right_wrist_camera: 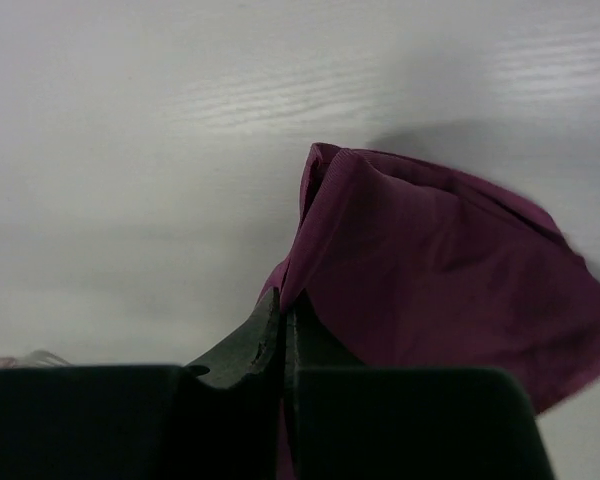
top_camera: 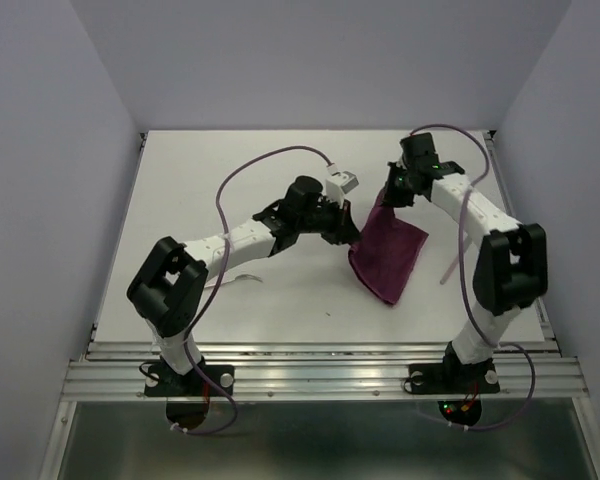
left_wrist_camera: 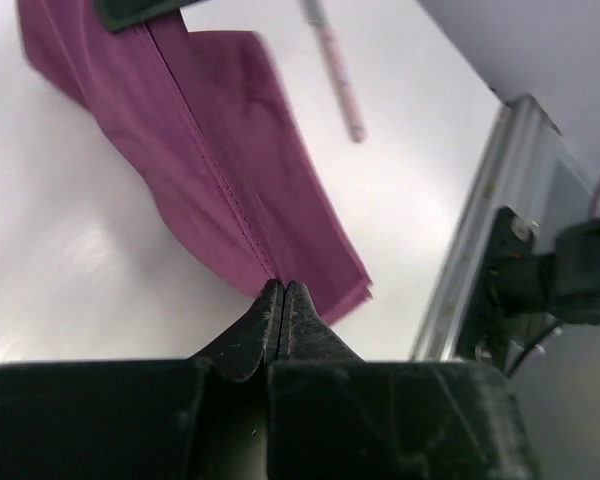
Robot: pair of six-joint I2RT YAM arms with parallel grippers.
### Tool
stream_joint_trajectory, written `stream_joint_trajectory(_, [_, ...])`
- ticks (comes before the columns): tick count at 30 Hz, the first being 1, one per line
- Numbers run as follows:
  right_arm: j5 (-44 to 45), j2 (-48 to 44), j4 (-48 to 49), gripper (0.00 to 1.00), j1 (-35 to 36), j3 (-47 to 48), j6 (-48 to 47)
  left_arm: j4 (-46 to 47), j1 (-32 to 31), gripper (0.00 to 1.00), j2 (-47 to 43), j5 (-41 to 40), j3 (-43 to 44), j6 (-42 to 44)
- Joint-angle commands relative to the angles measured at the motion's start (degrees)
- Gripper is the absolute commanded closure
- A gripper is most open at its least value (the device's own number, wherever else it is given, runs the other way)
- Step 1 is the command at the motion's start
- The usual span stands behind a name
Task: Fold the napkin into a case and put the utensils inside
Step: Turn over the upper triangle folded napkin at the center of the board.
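I should next move my right gripper down and to the left in the top view to release the napkin's corner, because the open tabletop is below it on that side.
The burgundy napkin point(top_camera: 390, 255) hangs folded right of the table's middle, held up by both grippers. My left gripper point(top_camera: 354, 238) is shut on the napkin's left edge; in the left wrist view its tips point(left_wrist_camera: 282, 287) pinch the hemmed edge of the cloth point(left_wrist_camera: 230, 170). My right gripper point(top_camera: 387, 200) is shut on the far corner; the right wrist view shows the jaws point(right_wrist_camera: 283, 302) closed on the cloth point(right_wrist_camera: 430, 260). One pale pink utensil point(top_camera: 450, 263) lies right of the napkin and also shows in the left wrist view point(left_wrist_camera: 338, 80). A second utensil point(top_camera: 238, 278) lies under my left arm.
A metal rail point(top_camera: 320, 365) runs along the table's near edge and also shows in the left wrist view point(left_wrist_camera: 480, 230). Grey walls close in the left, right and back. The right arm's base point(left_wrist_camera: 565, 270) stands at that rail.
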Motion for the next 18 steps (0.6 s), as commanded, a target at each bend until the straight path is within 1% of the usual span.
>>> stream_joint_trajectory(1, [-0.6, 10.5, 18.3, 0.99, 0.5, 12.2, 0.1, 2.7, 3.7, 1.00, -0.3, 12.0, -2.0, -2.3])
stream_joint_trajectory(2, [-0.9, 15.3, 18.4, 0.99, 0.5, 14.4, 0.1, 2.3, 5.6, 1.00, 0.5, 12.1, -2.0, -2.3])
stream_joint_trajectory(4, [-1.2, 19.5, 18.3, 0.99, 2.3, 18.6, -0.1, 2.2, 7.3, 1.00, 2.1, 12.2, -2.0, -2.1])
stream_joint_trajectory(5, [-1.2, 23.3, 17.8, 0.99, 2.3, 22.6, -0.3, 2.4, 8.8, 1.00, 2.6, 12.2, -2.0, -2.3])
stream_joint_trajectory(9, [-2.2, 30.2, 16.2, 0.99, 3.6, 30.1, 0.0, 3.6, 11.6, 1.00, 4.1, 13.2, -3.1, -3.3])
stream_joint_trajectory(13, [-3.1, 34.2, 16.1, 0.99, 3.6, 33.6, 1.1, 4.2, 13.6, 1.00, 6.4, 13.4, -3.3, -3.5])
stream_joint_trajectory(18, [-3.8, 36.5, 15.6, 0.99, 4.2, 35.6, 1.0, 5.7, 15.1, 1.00, 7.6, 12.9, -5.1, -4.7])
